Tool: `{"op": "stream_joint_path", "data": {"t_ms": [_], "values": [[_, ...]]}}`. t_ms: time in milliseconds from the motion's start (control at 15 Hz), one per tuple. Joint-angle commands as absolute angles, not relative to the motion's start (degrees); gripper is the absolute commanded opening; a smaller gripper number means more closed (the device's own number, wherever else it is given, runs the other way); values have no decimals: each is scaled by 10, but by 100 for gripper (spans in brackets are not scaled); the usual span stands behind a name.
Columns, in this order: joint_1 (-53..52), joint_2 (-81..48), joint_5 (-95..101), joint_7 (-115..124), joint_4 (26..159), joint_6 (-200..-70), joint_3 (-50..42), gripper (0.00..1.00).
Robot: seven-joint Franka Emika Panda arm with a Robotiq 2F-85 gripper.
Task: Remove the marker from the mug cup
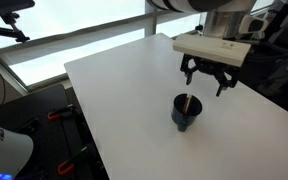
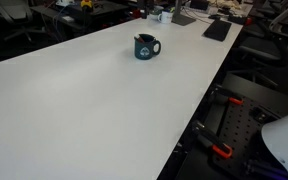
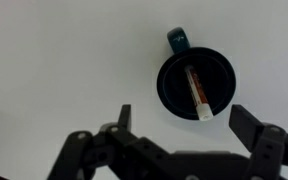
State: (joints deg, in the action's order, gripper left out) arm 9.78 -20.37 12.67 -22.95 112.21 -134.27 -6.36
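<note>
Next, my gripper lowers until its fingers straddle the marker's white end, as that end leans at the mug's rim nearest my gripper's open fingers.
A small dark navy mug cup [image 1: 184, 111] stands upright on the white table [image 1: 114, 90]. It also shows in an exterior view [image 2: 146, 47] and in the wrist view [image 3: 197, 87], handle pointing away. An orange-brown marker [image 3: 196, 90] with a white end leans inside the mug; its top shows in an exterior view [image 1: 188, 99]. My gripper [image 1: 207, 80] hangs above and slightly behind the mug, jaws open and empty. In the wrist view the gripper [image 3: 187, 117] has its fingers spread to either side just below the mug.
The table's edges drop off to dark floor and equipment with orange clamps [image 2: 222, 152]. A dark flat pad [image 2: 217, 30] and small clutter [image 2: 159, 14] lie at the table's far end. Windows [image 1: 74, 20] run behind the table.
</note>
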Motion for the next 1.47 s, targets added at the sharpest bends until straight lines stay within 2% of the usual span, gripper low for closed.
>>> {"op": "stream_joint_path", "data": {"t_ms": [0,333,600,1067,1400], "values": [[94,-250,163,-253,1087,-1391,-58,100],[137,-287,81,-338,1073,-1461,7,100],[182,-295,-31,-422,1062,-1429,66,100],[174,-271,-60,-408,1063,-1294,29,100],[159,-280,-41,-392,1046,-1259,3,100]]}}
